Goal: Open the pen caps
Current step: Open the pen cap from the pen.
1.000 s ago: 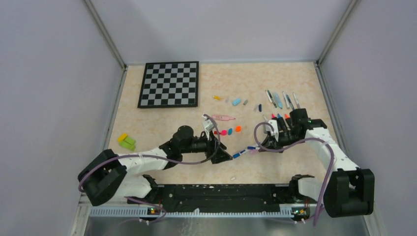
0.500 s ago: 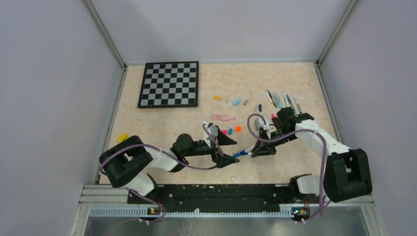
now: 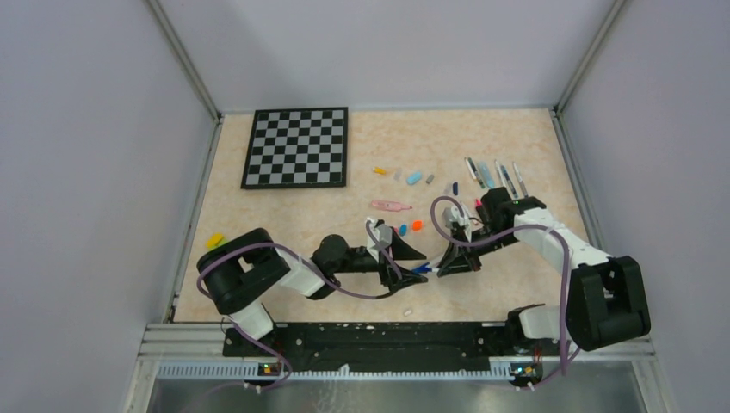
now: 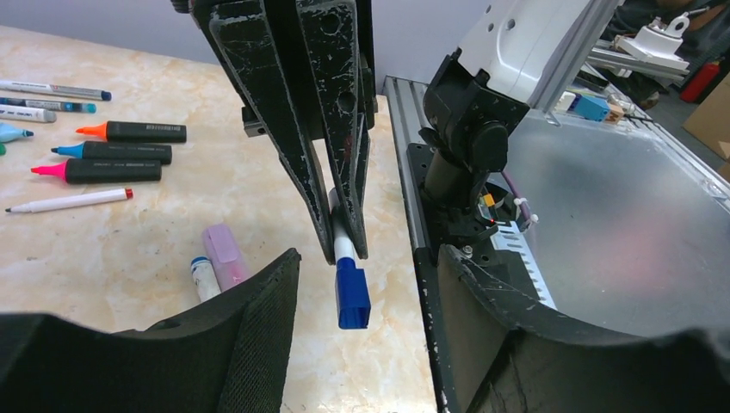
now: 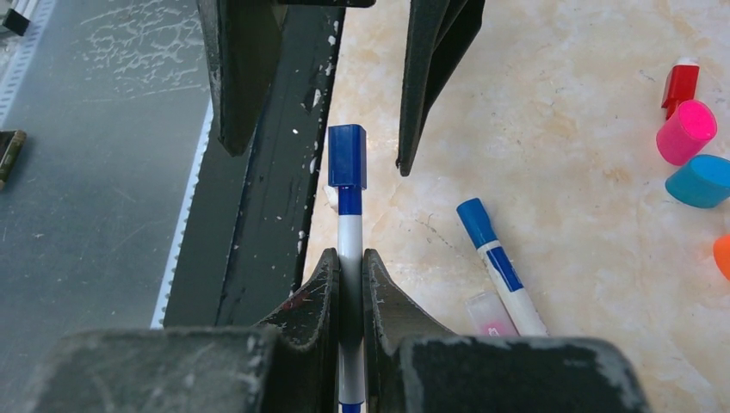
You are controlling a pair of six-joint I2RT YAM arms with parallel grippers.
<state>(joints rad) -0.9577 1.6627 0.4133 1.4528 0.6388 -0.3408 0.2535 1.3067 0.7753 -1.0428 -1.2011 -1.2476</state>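
Note:
I will next swing my right gripper outward, to its right in the top view, lower and release the pen on clear tabletop beside the orange marker.
My right gripper (image 5: pixel 349 255) is shut on a thin white pen (image 5: pixel 349 232), held level just above the table near its front edge. The pen's dark blue cap (image 5: pixel 347 157) is still on and points at my left gripper (image 4: pixel 368 255). The left gripper is open, and the blue cap (image 4: pixel 353 293) hangs between its fingers without touching either pad. From above, both grippers meet at the blue cap (image 3: pixel 420 268), left gripper (image 3: pixel 406 263) and right gripper (image 3: pixel 448 262). Loose red (image 5: pixel 680 84), pink (image 5: pixel 686 131) and light blue caps (image 5: pixel 699 181) lie nearby.
A second blue-capped pen (image 5: pixel 498 261) and a lilac piece (image 4: pixel 224 253) lie on the table under the grippers. Black markers (image 4: pixel 120 155) and thin pens (image 3: pixel 495 176) lie at the right rear. The chessboard (image 3: pixel 297 146) is at the back left. The metal front rail (image 4: pixel 411 215) runs close by.
The left arm has swung right and its open jaws now straddle the blue cap, narrower than before. The right gripper has carried the pen left and toward the front.

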